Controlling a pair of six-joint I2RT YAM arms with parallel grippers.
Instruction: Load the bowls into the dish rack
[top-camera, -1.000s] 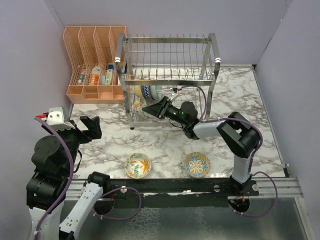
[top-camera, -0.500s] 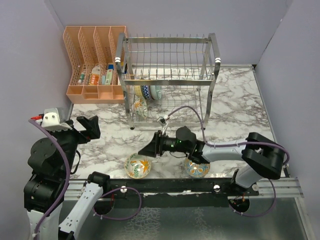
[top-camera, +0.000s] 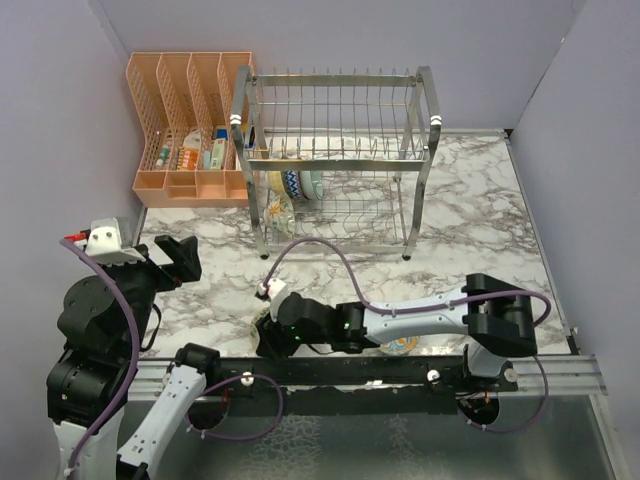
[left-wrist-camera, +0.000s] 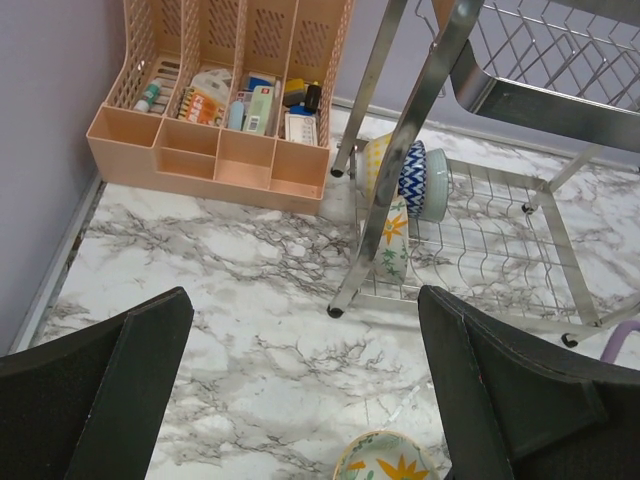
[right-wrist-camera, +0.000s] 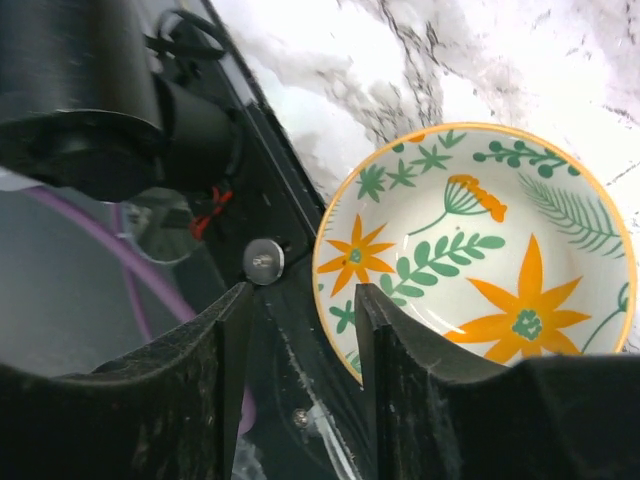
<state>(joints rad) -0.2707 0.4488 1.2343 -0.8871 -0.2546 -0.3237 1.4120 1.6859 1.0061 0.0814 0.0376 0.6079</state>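
Note:
The robot's right gripper will next go down onto the white bowl's yellow rim (right-wrist-camera: 319, 303) beside the black base bar and close.
A white bowl with orange flowers and green leaves (right-wrist-camera: 480, 260) sits at the table's near edge; it also shows in the left wrist view (left-wrist-camera: 385, 462). My right gripper (right-wrist-camera: 300, 300) is open and straddles its near-left rim, one finger inside the bowl and one outside; in the top view the gripper (top-camera: 270, 335) covers most of the bowl. A second floral bowl (top-camera: 402, 346) lies to the right, partly under the right arm. Four bowls stand on edge in the chrome dish rack's (top-camera: 335, 110) lower tier (left-wrist-camera: 412, 180). My left gripper (left-wrist-camera: 303, 300) is open and empty, raised at the left.
A peach plastic organizer (top-camera: 190, 130) with small items stands at the back left beside the rack. The right arm stretches across the near edge, just above the black base rail (top-camera: 330, 372). Lilac walls close in the left and right sides.
The right arm has swung from the rack's lower tier down and left to the near-left floral bowl, and its jaws now sit over the rim. The left arm has barely moved.

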